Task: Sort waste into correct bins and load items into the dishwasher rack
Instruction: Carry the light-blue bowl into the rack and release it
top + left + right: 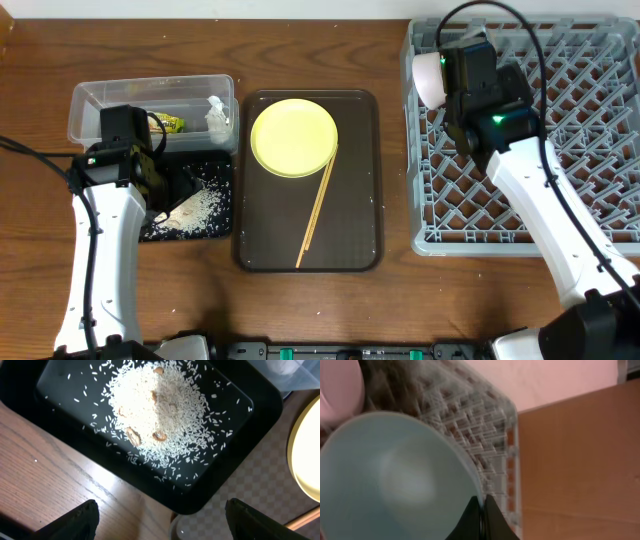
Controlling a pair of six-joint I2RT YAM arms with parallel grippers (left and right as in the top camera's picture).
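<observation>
The right gripper lowers the light blue bowl next, shifting left in the overhead view, beside the pale bowl, as it still hangs above the rack's open wires.
My left gripper (158,185) (162,525) is open and empty, just above the near edge of the black tray (207,170) (60,390). The tray holds a heap of white rice (200,206) (155,405). The clear tub (150,92) holds the green-and-yellow wrapper (171,123) and the white tissue (217,115). My right gripper (446,82) (482,505) is shut on the rim of the light blue bowl (395,475), at the left far corner of the grey rack (560,150) (485,415). The yellow plate (293,137) (306,460) and chopsticks (318,205) lie on the brown tray.
The dark brown serving tray (355,220) sits between the black tray and the rack. A pale bowl (430,78) stands on edge at the rack's left side; a whitish dish (340,385) shows beside the blue bowl. A few brown bits lie in the rice.
</observation>
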